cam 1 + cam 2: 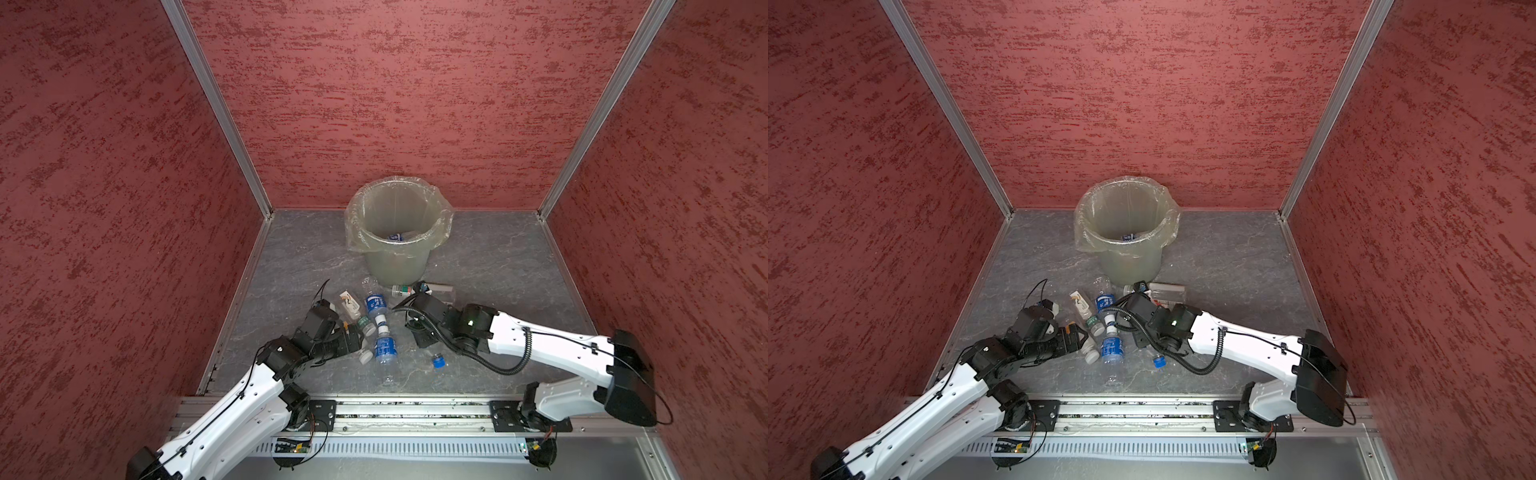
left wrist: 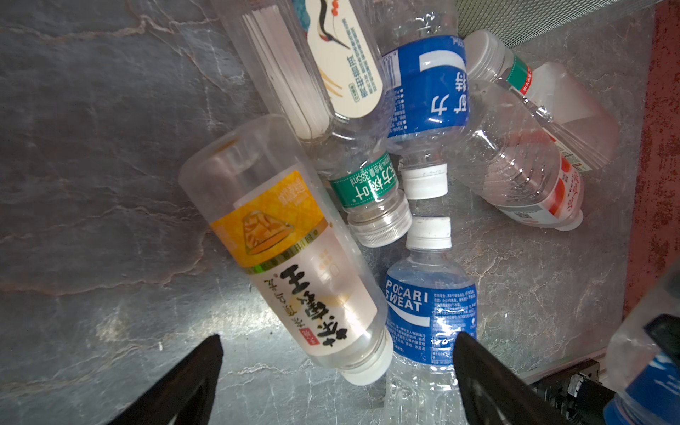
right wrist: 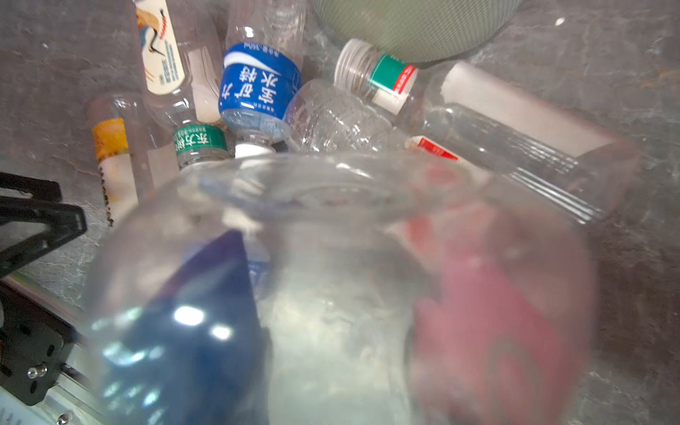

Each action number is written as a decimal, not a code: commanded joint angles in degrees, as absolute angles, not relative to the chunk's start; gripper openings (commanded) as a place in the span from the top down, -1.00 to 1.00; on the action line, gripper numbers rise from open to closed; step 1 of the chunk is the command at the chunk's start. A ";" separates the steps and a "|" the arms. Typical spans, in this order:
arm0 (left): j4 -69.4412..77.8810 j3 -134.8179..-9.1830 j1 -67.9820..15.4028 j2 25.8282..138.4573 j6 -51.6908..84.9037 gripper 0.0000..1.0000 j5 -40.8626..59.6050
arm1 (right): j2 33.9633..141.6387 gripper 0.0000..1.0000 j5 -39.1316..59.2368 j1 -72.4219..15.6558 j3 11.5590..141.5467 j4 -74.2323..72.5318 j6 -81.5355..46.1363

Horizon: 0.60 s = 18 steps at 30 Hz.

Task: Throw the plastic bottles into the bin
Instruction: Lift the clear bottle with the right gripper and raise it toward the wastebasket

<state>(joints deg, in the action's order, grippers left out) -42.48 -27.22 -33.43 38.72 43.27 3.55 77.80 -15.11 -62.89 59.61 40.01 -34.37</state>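
Observation:
I will raise the clear bottle above the bin's rim with my right gripper, then move it outward and release it inside, as the bin's opening [image 1: 398, 211] is outward and higher.
Several plastic bottles lie in a heap on the floor in front of the bin [image 1: 395, 266], which holds one blue-labelled bottle [image 1: 397, 237]. My left gripper [image 2: 338, 368] is open and low at the heap's near left. Between its fingers lie the cap end of a yellow-labelled bottle [image 2: 290, 257] and the lower part of a Pocari Sweat bottle [image 2: 430, 305]. My right gripper [image 1: 420, 336] is shut on a clear bottle with a blue and red label [image 3: 331, 287]. That bottle fills the right wrist view and hides the jaws. In both top views the right wrist hides all but its blue-capped end.
Other bottles in the heap: a blue-labelled one [image 1: 376, 305], a green-banded, crane-labelled one [image 2: 331, 55], a red-labelled one [image 2: 522, 165] and a square one [image 3: 496, 121] against the bin's foot. A blue cap [image 1: 437, 360] shows near the right gripper. Red walls enclose the floor.

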 commanded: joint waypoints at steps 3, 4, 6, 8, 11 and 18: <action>-41.86 -28.55 -33.56 38.91 43.33 -0.96 3.51 | 68.56 0.22 -22.26 -63.45 56.98 35.32 -34.76; -41.92 -28.54 -33.60 38.94 43.33 -0.96 3.43 | 66.68 0.23 -23.54 -63.70 56.44 34.64 -34.72; -41.92 -28.69 -33.61 38.94 43.33 -0.95 3.25 | 62.62 0.23 -26.69 -64.23 55.35 33.50 -34.38; -41.77 -28.73 -33.64 39.07 43.40 -0.95 3.25 | 59.38 0.22 -29.30 -64.80 54.45 32.52 -33.65; -41.71 -29.10 -33.71 39.46 43.43 -0.95 3.34 | 54.44 0.22 -32.60 -65.80 53.32 31.23 -32.06; -41.87 -29.64 -34.10 38.64 43.29 -0.94 3.73 | 46.32 0.23 -36.85 -66.93 53.96 32.26 -26.91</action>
<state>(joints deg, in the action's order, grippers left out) -42.41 -28.34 -33.78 39.53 43.24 3.55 48.25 -32.27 -66.00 53.71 33.43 -29.63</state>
